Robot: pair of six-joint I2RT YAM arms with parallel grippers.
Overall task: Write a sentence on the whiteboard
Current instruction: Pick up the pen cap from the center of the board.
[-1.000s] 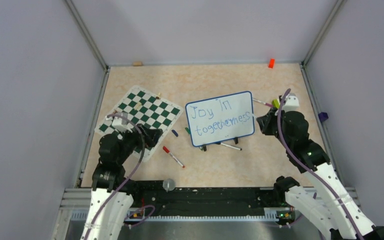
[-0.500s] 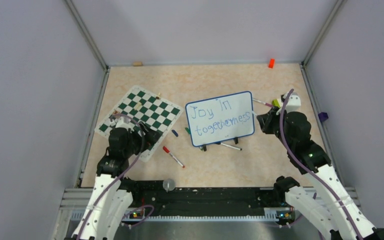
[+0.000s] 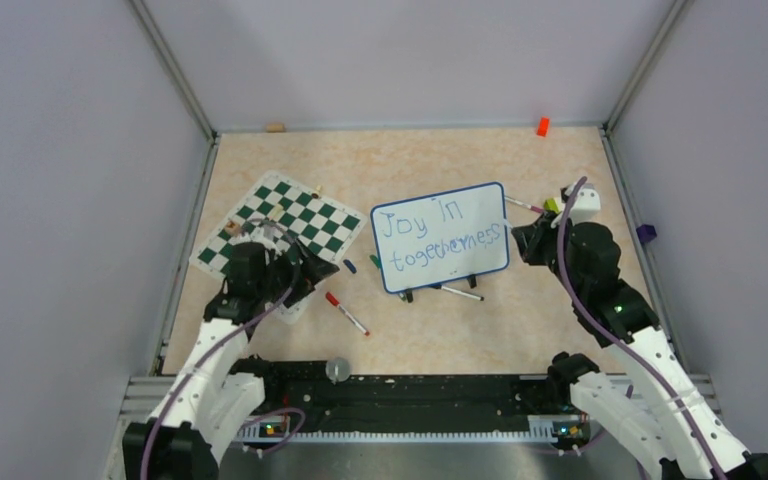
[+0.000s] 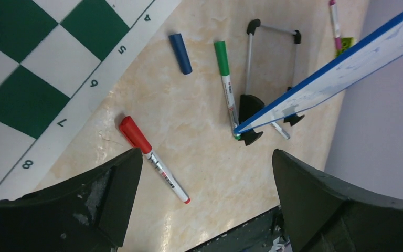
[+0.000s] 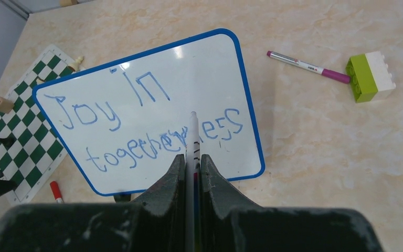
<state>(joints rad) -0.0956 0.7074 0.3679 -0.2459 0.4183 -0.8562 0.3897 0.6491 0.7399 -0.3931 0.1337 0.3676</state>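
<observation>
Next I will move my open left gripper outward and bring the jaws down around the blue cap [image 3: 350, 266] [image 4: 180, 53], since it lies on the tabletop below and outward of the gripper.
The whiteboard [image 3: 440, 237] stands tilted on black feet mid-table, blue-framed. It also shows in the right wrist view [image 5: 147, 110] and edge-on in the left wrist view [image 4: 341, 68]. The sentence [image 5: 136, 126] reads "Joy in togetherness" in blue, in two lines. My right gripper [image 5: 191, 157] is shut on a white marker [image 5: 192, 131], whose tip points at the "n" of "togetherness"; the gripper sits at the board's right edge [image 3: 522, 240]. My left gripper [image 4: 205, 152] is open and empty, over the chess mat's near corner [image 3: 312, 270], left of the board.
A green-and-white chess mat [image 3: 280, 230] lies at the left. A red marker [image 4: 152, 157], a green marker [image 4: 224, 79] and a blue cap [image 4: 180, 53] lie between mat and board. A black marker [image 3: 457, 292], a pink marker [image 5: 307, 67] and a green-white brick [image 5: 371, 76] lie near the board.
My left arm has come down, its gripper now at the mat's near corner by the red marker. The right gripper has hardly moved.
</observation>
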